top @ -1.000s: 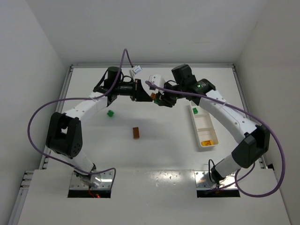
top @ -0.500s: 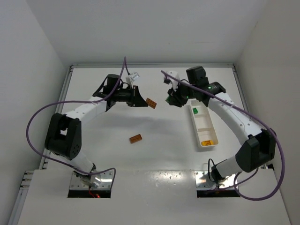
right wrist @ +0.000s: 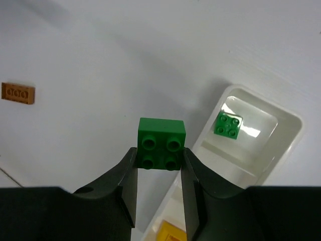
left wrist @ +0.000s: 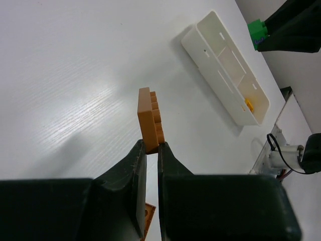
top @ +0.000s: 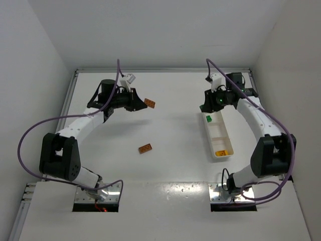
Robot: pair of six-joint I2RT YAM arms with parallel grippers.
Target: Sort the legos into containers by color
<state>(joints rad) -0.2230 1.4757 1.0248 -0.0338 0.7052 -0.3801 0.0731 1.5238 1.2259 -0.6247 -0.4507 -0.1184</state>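
I will carry the brown lego across and down to release it, because the white tray's empty middle section (top: 218,131) (left wrist: 232,65) is below my left gripper and to its right in the top view.
My left gripper (top: 140,102) is shut on a brown lego (top: 149,103) and holds it edge-up above the table; the left wrist view shows it pinched at the fingertips (left wrist: 150,120). My right gripper (top: 205,107) is shut on a green lego (right wrist: 161,144), held above the far end of the white tray (top: 224,131). The tray's far compartment holds a green lego (right wrist: 228,124), and its near compartment a yellow one (top: 222,152). The middle compartment looks empty. A second brown lego (top: 146,148) lies flat on the table.
The tray (left wrist: 200,42) lies lengthwise on the right side of the table, and its rim (right wrist: 293,120) lies just right of my right fingers. The loose brown lego (right wrist: 18,93) lies well left of it. White walls enclose the table.
The grippers have drawn apart: the left moved back left with the brown lego, the right moved right to the tray's far end with the green one. The loose green lego is gone from the table.
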